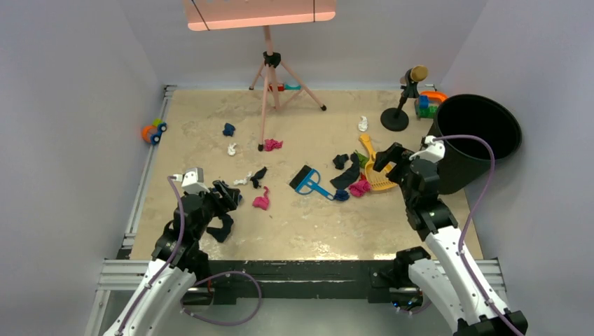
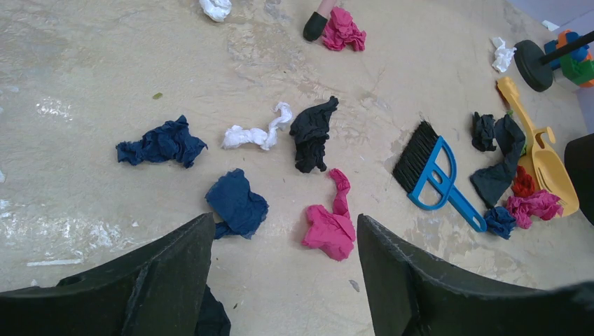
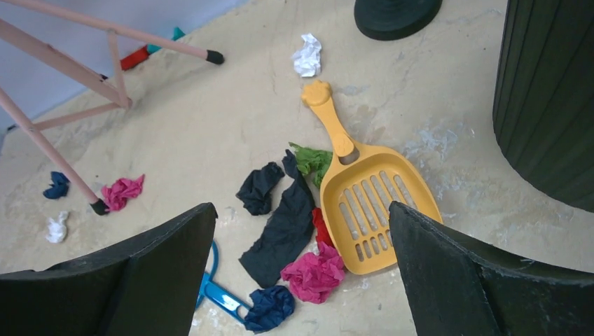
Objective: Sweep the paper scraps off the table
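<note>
Next, my right gripper moves outward and lowers onto the yellow dustpan's handle (image 1: 368, 144) (image 3: 332, 122), since the handle is slim and reaches past the pile over bare table.
Paper scraps lie scattered on the beige table (image 1: 315, 224). A pink wad (image 1: 262, 201), a black one (image 1: 258, 175) and a white one (image 1: 242, 180) lie near my left gripper (image 1: 228, 194), which is open and empty above the table. In the left wrist view the gripper (image 2: 284, 218) hangs over bare table, with the pink wad (image 2: 329, 227) and a dark blue wad (image 2: 238, 203) just ahead. My right gripper (image 1: 389, 157) is open and empty above a pile: a pink wad (image 3: 314, 273), a blue wad (image 3: 270, 306), a dark strip (image 3: 284, 231) and a green scrap (image 3: 312, 159).
The blue hand brush (image 1: 308, 182) lies mid-table. The yellow dustpan (image 1: 375, 171) lies beside the right-hand pile. The black round bin (image 1: 476, 140) stands at the right edge. A pink tripod (image 1: 270, 84), a black stand (image 1: 399, 112) and toys (image 1: 153, 130) stand farther back.
</note>
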Controlling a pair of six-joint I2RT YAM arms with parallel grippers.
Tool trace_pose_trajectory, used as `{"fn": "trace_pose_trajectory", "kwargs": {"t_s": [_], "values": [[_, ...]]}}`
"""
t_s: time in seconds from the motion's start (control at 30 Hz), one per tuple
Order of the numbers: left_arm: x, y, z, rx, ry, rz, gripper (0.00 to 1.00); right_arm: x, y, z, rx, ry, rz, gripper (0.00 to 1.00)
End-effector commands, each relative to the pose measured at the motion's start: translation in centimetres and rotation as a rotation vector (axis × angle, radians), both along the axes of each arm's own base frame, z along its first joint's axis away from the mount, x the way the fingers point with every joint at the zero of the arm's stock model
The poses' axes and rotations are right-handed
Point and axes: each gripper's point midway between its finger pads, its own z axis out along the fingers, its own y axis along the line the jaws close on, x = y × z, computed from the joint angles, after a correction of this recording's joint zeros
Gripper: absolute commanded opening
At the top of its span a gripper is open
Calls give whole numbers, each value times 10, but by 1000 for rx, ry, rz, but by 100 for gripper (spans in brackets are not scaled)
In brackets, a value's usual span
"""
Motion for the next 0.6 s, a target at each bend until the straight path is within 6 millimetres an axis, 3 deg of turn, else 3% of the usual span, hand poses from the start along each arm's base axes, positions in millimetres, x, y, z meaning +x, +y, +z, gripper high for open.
{"fn": "trace_pose_trajectory", "kwargs": {"t_s": [0.0, 0.17, 0.57], "values": [[3, -2, 4, -11, -21, -1, 78, 13, 3, -1, -3, -10, 5, 99], [2, -1, 6, -10, -22, 4, 78, 47, 19, -13, -84, -15, 93, 93], [2, 0, 6, -9, -21, 5, 78, 151, 16, -63, -330, 319, 119, 87]]}}
